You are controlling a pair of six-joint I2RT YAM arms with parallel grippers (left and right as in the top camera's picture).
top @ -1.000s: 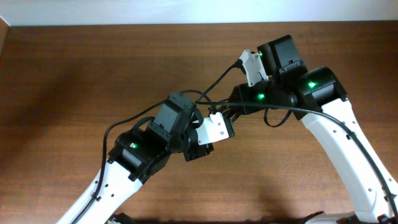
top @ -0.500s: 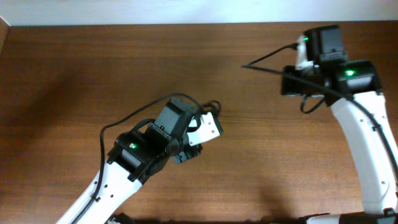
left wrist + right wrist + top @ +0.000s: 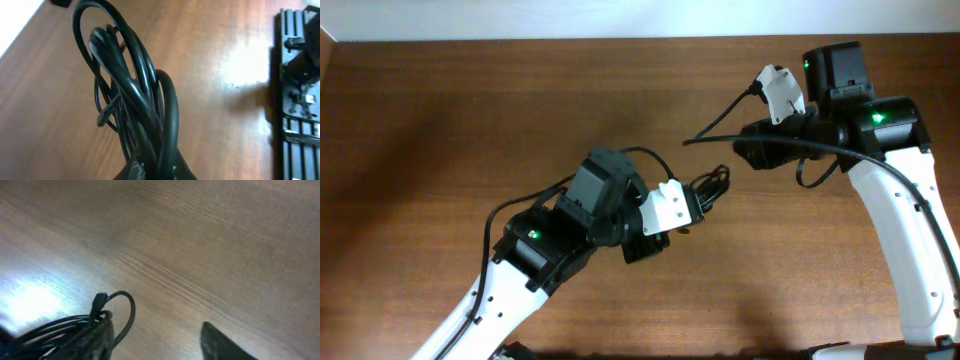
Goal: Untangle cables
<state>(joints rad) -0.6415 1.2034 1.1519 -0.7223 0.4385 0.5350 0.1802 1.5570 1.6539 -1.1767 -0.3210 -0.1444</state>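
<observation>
My left gripper should lower the held bundle and release its lower end on the open tabletop, bare wood clear of other things below my gripper.
The cables (image 3: 130,95) are a bundle of thin black looped cords. My left gripper (image 3: 150,172) is shut on the bundle's lower end, and the loops stand up from its jaws. In the overhead view the left gripper (image 3: 690,207) is at the table's middle with the cables (image 3: 712,185) sticking out to its right. My right gripper (image 3: 740,156) is just up and right of the bundle. In the right wrist view its fingers (image 3: 157,345) are open with bare wood between them. The cables (image 3: 55,330) and a small plug (image 3: 100,300) lie by its left finger.
The wooden table (image 3: 440,120) fills the views. A thicker black arm cable (image 3: 720,120) arcs from the right arm out over the table. A black metal fixture (image 3: 297,85) shows at the right edge of the left wrist view.
My right arm has swung off to the right, away from the bundle. My left gripper has moved right with the cables.
</observation>
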